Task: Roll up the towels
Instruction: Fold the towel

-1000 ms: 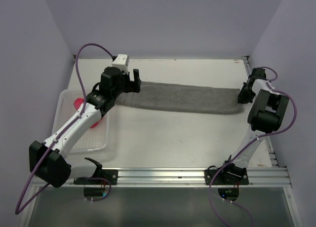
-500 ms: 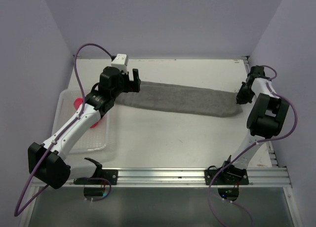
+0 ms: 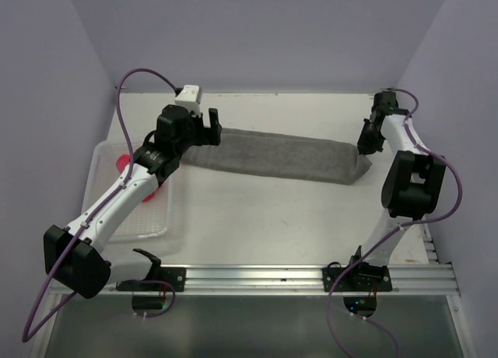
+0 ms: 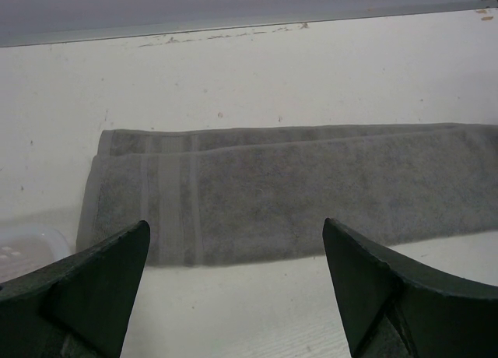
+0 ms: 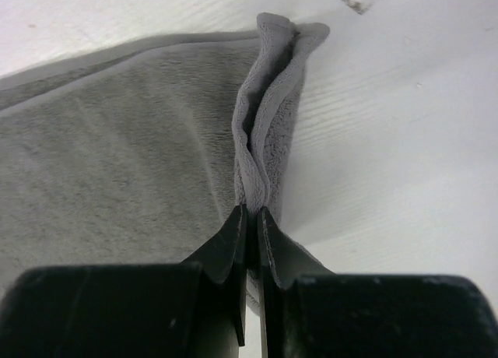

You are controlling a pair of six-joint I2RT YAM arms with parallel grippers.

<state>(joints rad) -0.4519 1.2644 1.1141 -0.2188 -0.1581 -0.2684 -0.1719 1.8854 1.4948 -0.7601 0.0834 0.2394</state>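
My right gripper lifts the towel's pinched end next, folds it over to the left in the top view and releases. The grey towel's striped end lies there.
The grey towel lies folded into a long strip across the back of the table. My left gripper hovers over the strip's left end, open, with nothing between its fingers. In the left wrist view, that end of the grey towel lies just beyond the left gripper. My right gripper is shut on the right end, which stands pinched up in a ridge. The right wrist view shows the grey towel gathered between the tips of the right gripper. The pink towel lies in the basket, mostly hidden by my left arm.
A white perforated basket sits at the left edge of the table under my left arm, and its corner shows in the left wrist view. Purple walls close in the back and both sides. A metal rail runs along the near edge.
My right gripper has moved left and toward the back wall, carrying the grey towel's right end with it and shortening the strip. The left arm has not moved.
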